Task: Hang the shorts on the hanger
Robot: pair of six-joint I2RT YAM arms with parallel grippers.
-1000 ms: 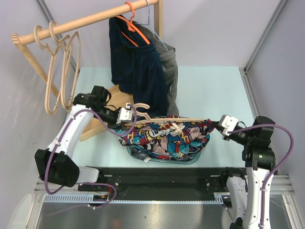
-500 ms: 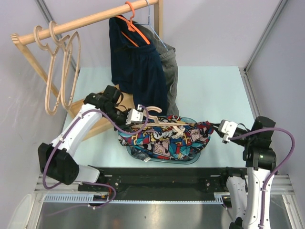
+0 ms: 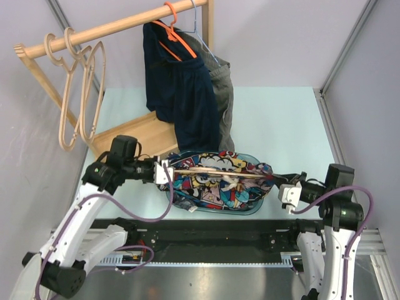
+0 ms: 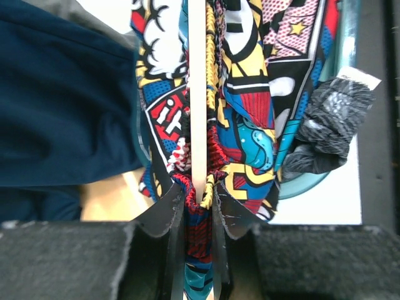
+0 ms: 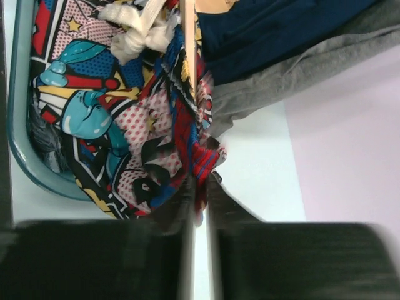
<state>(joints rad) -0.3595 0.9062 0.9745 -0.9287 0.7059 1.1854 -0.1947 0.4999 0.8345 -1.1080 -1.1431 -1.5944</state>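
Next, my left gripper rises, turns outward and releases the hanger on the rack bar's bare part (image 3: 139,19), since that part lies above and outward of the gripper.
The comic-print shorts (image 3: 215,181) hang stretched between my two grippers over a teal basket. The beige wooden hanger (image 3: 219,172) lies as a level bar between the waistband's two layers; its hook is hidden. My left gripper (image 3: 164,172) is shut on the waistband's left end, with the hanger's tip (image 4: 197,94) at the fingertips. In the left wrist view the gripper (image 4: 199,206) pinches red-blue fabric of the shorts (image 4: 250,106). My right gripper (image 3: 279,189) is opening at the right end. In the right wrist view the gripper (image 5: 200,184) is at the shorts (image 5: 125,119) by the end of the hanger's bar (image 5: 188,37).
The teal basket (image 3: 250,209) under the shorts holds a dark grey-patterned cloth (image 4: 325,125). A navy garment (image 3: 181,87) on an orange hanger (image 3: 178,34) hangs from the wooden rack just behind. Spare beige hangers (image 3: 81,81) hang at the left. The rack's wooden foot (image 3: 134,134) lies beside the left arm.
Both grippers have moved toward the near edge, the left a little higher and the right a little lower. The left has also turned, with little move sideways. The hanger's hook, visible before, no longer shows.
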